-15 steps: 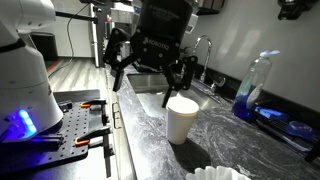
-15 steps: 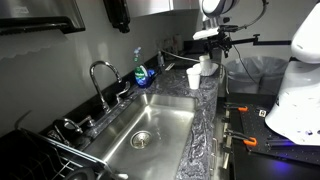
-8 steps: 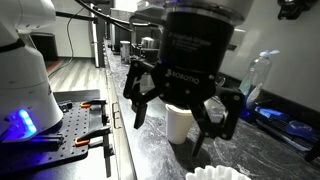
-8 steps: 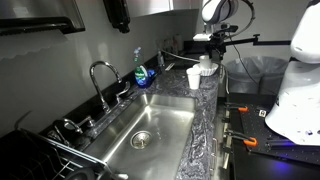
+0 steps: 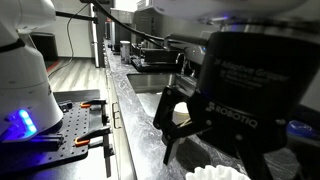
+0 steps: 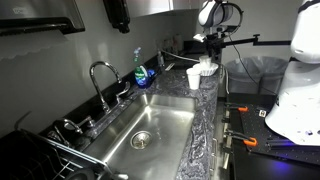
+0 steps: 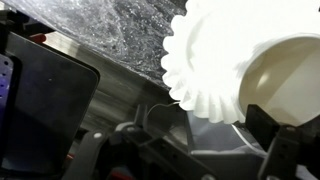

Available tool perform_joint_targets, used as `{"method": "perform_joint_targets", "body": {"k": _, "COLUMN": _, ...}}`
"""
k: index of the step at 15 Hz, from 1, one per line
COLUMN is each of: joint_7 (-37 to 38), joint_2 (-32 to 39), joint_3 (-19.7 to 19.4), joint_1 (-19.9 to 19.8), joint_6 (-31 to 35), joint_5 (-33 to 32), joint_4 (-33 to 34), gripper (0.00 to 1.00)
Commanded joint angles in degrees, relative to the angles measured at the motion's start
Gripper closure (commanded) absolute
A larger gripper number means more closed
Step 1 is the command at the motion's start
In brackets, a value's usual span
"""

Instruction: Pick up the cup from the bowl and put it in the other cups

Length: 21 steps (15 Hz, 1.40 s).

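Next, my gripper shifts outward to bring its open fingers around the cup's near rim (image 7: 241,92), which lies outward of it, by one finger rather than between both.
In the wrist view a white cup (image 7: 288,88) with a cream-toned inside sits in a white bowl with a scalloped rim (image 7: 210,55) on the marbled counter. My gripper (image 7: 195,140) is open and empty above the bowl's edge, with the cup near its right finger (image 7: 272,135). In an exterior view the gripper (image 5: 225,148) fills the frame with its fingers spread and hides the other cups. In an exterior view the other cups (image 6: 193,77) stand as one tall white cup beside the bowl (image 6: 208,68), under the gripper (image 6: 210,52).
A steel sink (image 6: 150,125) with a faucet (image 6: 100,75) lies along the counter. A blue dish-soap bottle (image 6: 139,70) stands behind it. A dark tray with orange-handled tools (image 5: 85,125) lies beside the robot base (image 5: 25,90).
The gripper has moved from above the tall white cup toward the scalloped bowl and the camera. It now hides the tall cup in that exterior view. It stays open.
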Motion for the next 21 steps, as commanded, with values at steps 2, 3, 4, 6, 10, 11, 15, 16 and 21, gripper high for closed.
{"method": "perform_joint_targets", "body": {"k": 2, "joint_7": 2.9, "joint_2": 6.9, "joint_3": -1.6, "joint_1": 1.8, "joint_6": 0.7, "joint_5": 3.7, "joint_4": 5.3, "gripper": 0.0}}
{"method": "perform_joint_targets", "body": {"k": 3, "joint_7": 2.9, "joint_2": 8.2, "joint_3": -1.7, "joint_1": 2.1, "joint_6": 0.5, "joint_5": 4.6, "joint_4": 6.3, "gripper": 0.0}}
{"method": "perform_joint_targets", "body": {"k": 4, "joint_7": 2.3, "joint_2": 9.4, "joint_3": -1.8, "joint_1": 2.1, "joint_6": 0.4, "joint_5": 5.6, "joint_4": 7.3, "gripper": 0.0}}
{"method": "perform_joint_targets", "body": {"k": 6, "joint_7": 2.7, "joint_2": 11.5, "joint_3": -1.7, "joint_1": 2.8, "joint_6": -0.4, "joint_5": 7.1, "joint_4": 9.6, "gripper": 0.0}}
{"method": "perform_joint_targets", "body": {"k": 10, "joint_7": 2.1, "joint_2": 13.9, "joint_3": -2.1, "joint_1": 3.5, "joint_6": -0.1, "joint_5": 8.6, "joint_4": 12.3, "gripper": 0.26}}
{"method": "perform_joint_targets", "body": {"k": 11, "joint_7": 2.0, "joint_2": 14.1, "joint_3": -2.4, "joint_1": 3.6, "joint_6": 0.3, "joint_5": 8.4, "joint_4": 12.7, "gripper": 0.3}}
{"method": "perform_joint_targets", "body": {"k": 15, "joint_7": 2.2, "joint_2": 12.2, "joint_3": -3.1, "joint_1": 4.7, "joint_6": 1.7, "joint_5": 7.3, "joint_4": 11.4, "gripper": 0.61}}
{"method": "perform_joint_targets", "body": {"k": 16, "joint_7": 2.4, "joint_2": 11.2, "joint_3": -3.3, "joint_1": 5.2, "joint_6": 2.2, "joint_5": 7.1, "joint_4": 10.4, "gripper": 0.69}}
{"method": "perform_joint_targets", "body": {"k": 21, "joint_7": 2.4, "joint_2": 6.0, "joint_3": -5.1, "joint_1": 6.9, "joint_6": 7.0, "joint_5": 4.5, "joint_4": 6.9, "gripper": 1.0}}
